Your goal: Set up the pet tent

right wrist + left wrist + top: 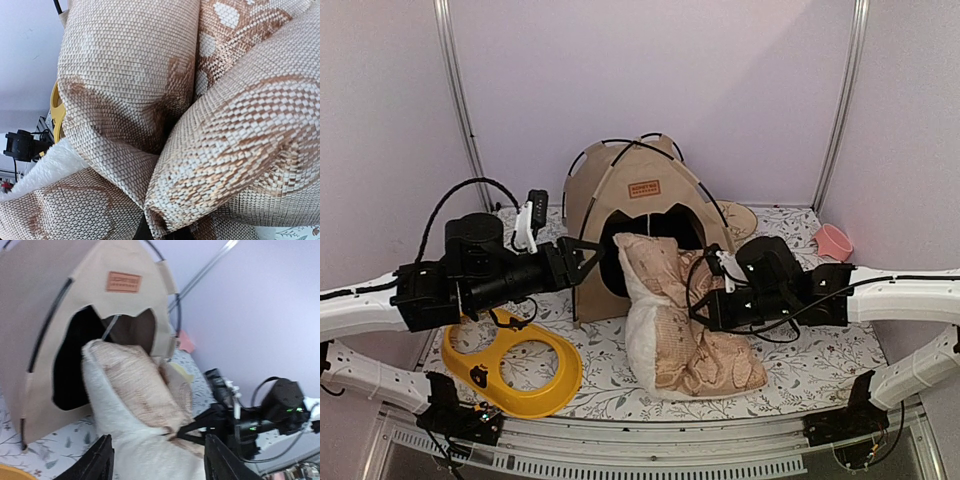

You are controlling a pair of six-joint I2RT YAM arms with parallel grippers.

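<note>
Only the top end of the pillow [680,325] leans into the dark arched doorway [678,227]. My right gripper will push outward into the doorway to release the pillow.
The beige pet tent [620,195] stands upright at the back middle, with black poles, a brown label [643,188] and a dark arched doorway. A white and tan patterned pillow [680,325] leans with its top end in the doorway. My right gripper [700,290] is shut on a fold of the pillow, whose fabric [150,100] fills the right wrist view and hides the fingers. My left gripper [586,256] is open and empty at the doorway's left side. In the left wrist view it [160,462] faces the pillow [125,385] and the tent [55,305].
A yellow two-hole bowl tray [525,365] lies at the front left under my left arm. A pink cup [834,242] stands at the back right. A flat beige piece [740,218] lies behind the tent's right side. White walls enclose the floral table cover [820,370].
</note>
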